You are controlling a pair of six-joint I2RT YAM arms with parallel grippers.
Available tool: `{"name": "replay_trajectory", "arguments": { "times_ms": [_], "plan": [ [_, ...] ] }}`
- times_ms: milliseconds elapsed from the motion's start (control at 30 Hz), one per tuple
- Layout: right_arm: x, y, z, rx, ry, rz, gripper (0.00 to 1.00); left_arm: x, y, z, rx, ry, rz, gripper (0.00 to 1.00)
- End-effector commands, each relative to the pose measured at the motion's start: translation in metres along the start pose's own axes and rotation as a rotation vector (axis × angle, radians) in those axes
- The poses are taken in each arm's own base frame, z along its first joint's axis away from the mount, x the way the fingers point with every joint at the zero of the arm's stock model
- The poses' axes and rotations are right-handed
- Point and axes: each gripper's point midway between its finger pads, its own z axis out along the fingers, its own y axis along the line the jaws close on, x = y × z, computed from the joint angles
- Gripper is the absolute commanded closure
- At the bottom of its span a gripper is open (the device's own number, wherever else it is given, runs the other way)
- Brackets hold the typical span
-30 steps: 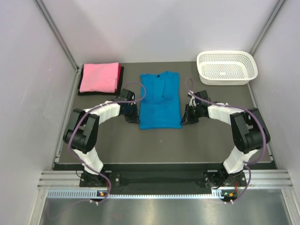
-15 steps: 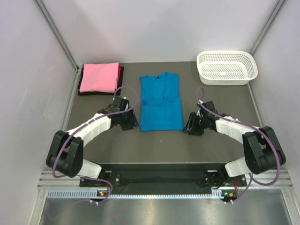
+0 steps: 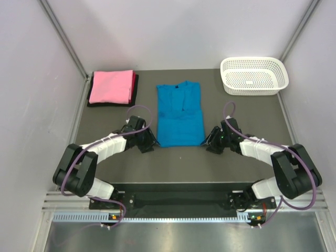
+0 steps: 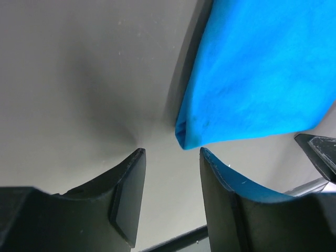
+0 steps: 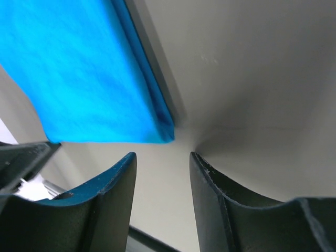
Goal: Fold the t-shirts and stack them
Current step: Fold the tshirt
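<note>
My left gripper eases down and toward the blue t-shirt [image 3: 180,114] next, its open fingers straddling the t-shirt's nearest hem corner [image 3: 160,145], because they stop just short of it.
A blue t-shirt [image 3: 180,114], sides folded in, lies lengthwise at the table's middle. My left gripper [image 3: 148,143] is open and empty, low at the shirt's near left corner [image 4: 185,137], just short of it. My right gripper [image 3: 210,143] is open and empty at the near right corner [image 5: 164,132], also just short of it. A stack of folded shirts, pink [image 3: 111,86] on top of dark ones, lies at the back left.
A white perforated basket [image 3: 254,75] stands at the back right. The dark table mat [image 3: 178,163] ends at a metal rail near the arm bases. Grey walls close in on both sides.
Both grippers have moved toward the near edge along the shirt's sides, from a little farther back to its near corners. The shirt's near end looks slightly shifted.
</note>
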Motion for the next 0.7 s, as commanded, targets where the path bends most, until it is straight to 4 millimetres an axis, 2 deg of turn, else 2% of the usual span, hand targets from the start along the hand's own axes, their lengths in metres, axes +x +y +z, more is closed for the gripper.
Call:
{"name": "replay_trajectory", "arguments": {
  "times_ms": [0,467,567,667],
  "plan": [
    [-0.011,0.015,0.007,-0.041,-0.079,0.033,0.55,-0.005,-0.007,0.008,0.021,-0.030,-0.013,0.50],
    [-0.005,0.006,0.020,-0.016,-0.091,0.063,0.56,-0.006,0.008,0.024,-0.054,-0.033,-0.042,0.55],
    [-0.007,0.002,0.019,-0.005,-0.107,0.063,0.57,-0.005,0.012,0.026,-0.074,-0.026,-0.050,0.65],
    [-0.006,-0.001,0.022,0.004,-0.104,0.056,0.60,-0.003,0.017,0.027,-0.092,-0.023,-0.055,0.82]
  ]
}}
